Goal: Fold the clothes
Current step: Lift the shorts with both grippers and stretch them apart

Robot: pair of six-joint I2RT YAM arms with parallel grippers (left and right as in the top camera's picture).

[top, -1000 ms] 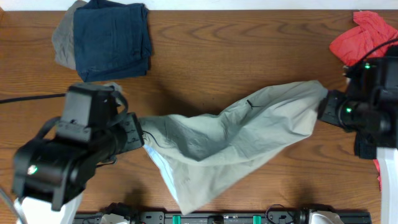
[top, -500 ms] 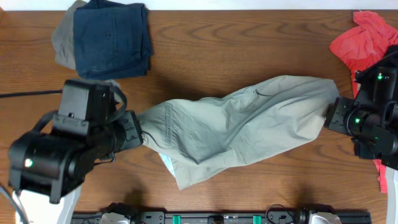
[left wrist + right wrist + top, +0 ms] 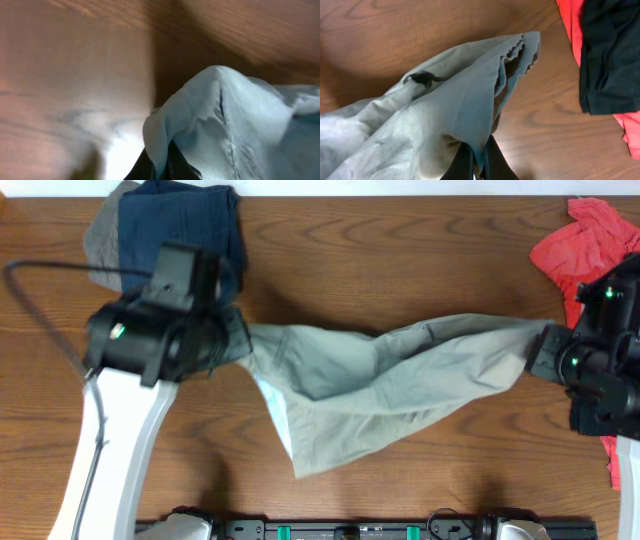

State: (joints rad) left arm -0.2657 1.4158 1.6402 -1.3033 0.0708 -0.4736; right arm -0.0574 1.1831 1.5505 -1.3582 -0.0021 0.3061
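Next, my right gripper lowers and releases the shorts' pinched end onto the bare wood (image 3: 538,396) (image 3: 545,102) beside the black cloth, since that patch lies open below the gripper's fingers.
The pale khaki-grey shorts (image 3: 390,385) hang stretched across the middle of the table between my two grippers, with a loose flap drooping toward the front edge. My left gripper (image 3: 240,345) is shut on the shorts' left end; the left wrist view shows cloth (image 3: 225,130) pinched between the dark fingers (image 3: 162,167). My right gripper (image 3: 545,350) is shut on the right end; the right wrist view shows a folded edge of the shorts (image 3: 465,105) clamped between its fingers (image 3: 479,165).
A dark navy folded garment (image 3: 180,240) lies on a grey one at the back left, just behind my left arm. A red shirt (image 3: 580,245) lies at the back right, with red and black cloth (image 3: 607,55) close to my right gripper. The wooden table (image 3: 400,260) surrounds them.
My left gripper has swung back toward the navy garment, carrying the shorts' left end with it. The shorts still sag in a loose fold. My right gripper has barely moved.
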